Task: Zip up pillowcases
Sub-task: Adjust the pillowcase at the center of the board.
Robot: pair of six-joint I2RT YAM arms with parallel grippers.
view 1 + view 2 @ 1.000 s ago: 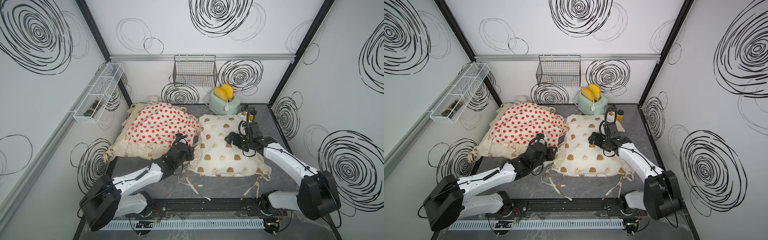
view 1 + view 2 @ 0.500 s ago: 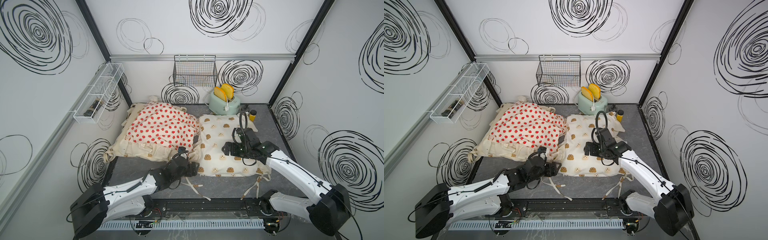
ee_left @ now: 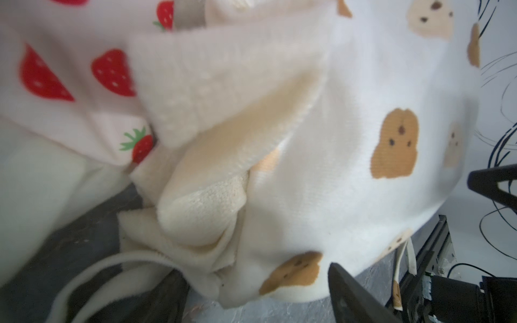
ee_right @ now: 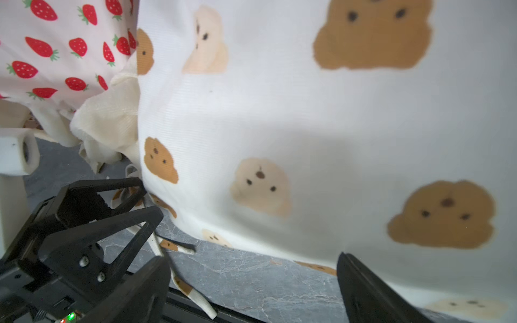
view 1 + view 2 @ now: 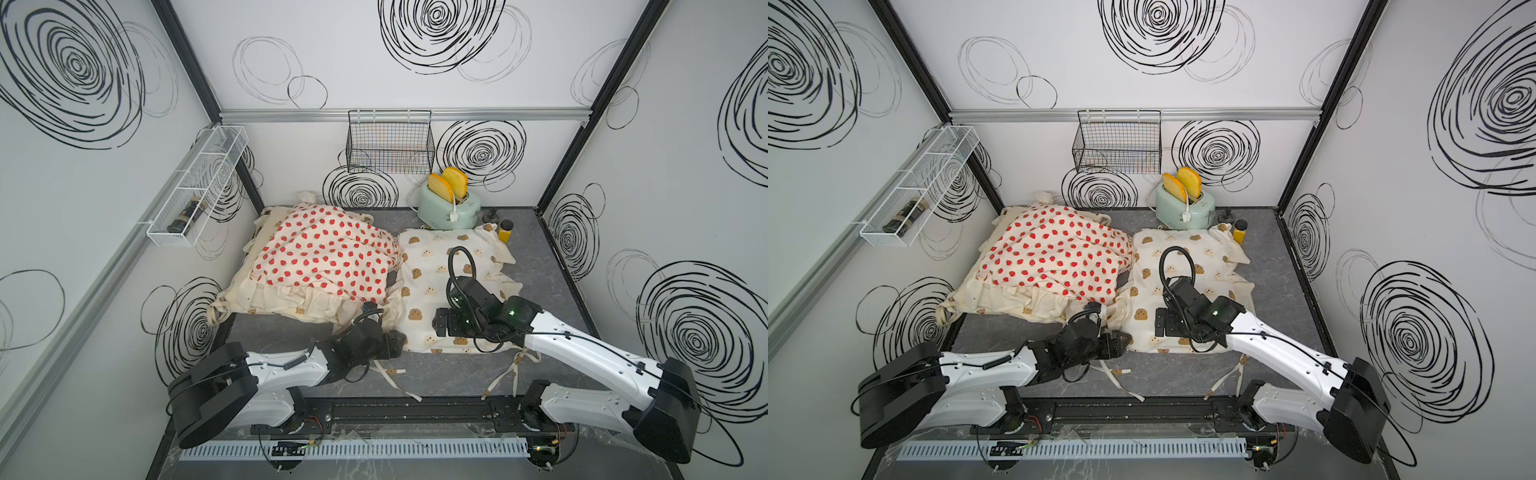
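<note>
My left gripper should shift slightly toward the bear case next and close, as the bear case's near corner (image 3: 240, 293) sits loose between the open fingers.
The pillowcases lie side by side on the grey table. The strawberry one (image 5: 324, 257) (image 5: 1050, 257) rests on a cream one (image 5: 282, 299), and the white one with brown bear heads (image 5: 440, 266) (image 5: 1183, 257) lies to its right. My left gripper (image 5: 399, 345) (image 3: 257, 293) is open at the bear case's front left corner (image 3: 237, 279); that corner sits loose between the fingers. My right gripper (image 5: 442, 326) (image 4: 251, 288) is open above the bear case's front edge (image 4: 251, 251), holding nothing.
A green toaster (image 5: 449, 208) and a yellow bottle (image 5: 505, 230) stand behind the bear case. A black wire basket (image 5: 390, 145) and a white wire shelf (image 5: 199, 187) hang on the walls. Loose ties (image 5: 395, 374) trail on the table near the front rail (image 5: 415, 411).
My left gripper has opened and drawn back from between the two cases to the bear case's front corner. The right arm has moved toward the front over the bear case.
</note>
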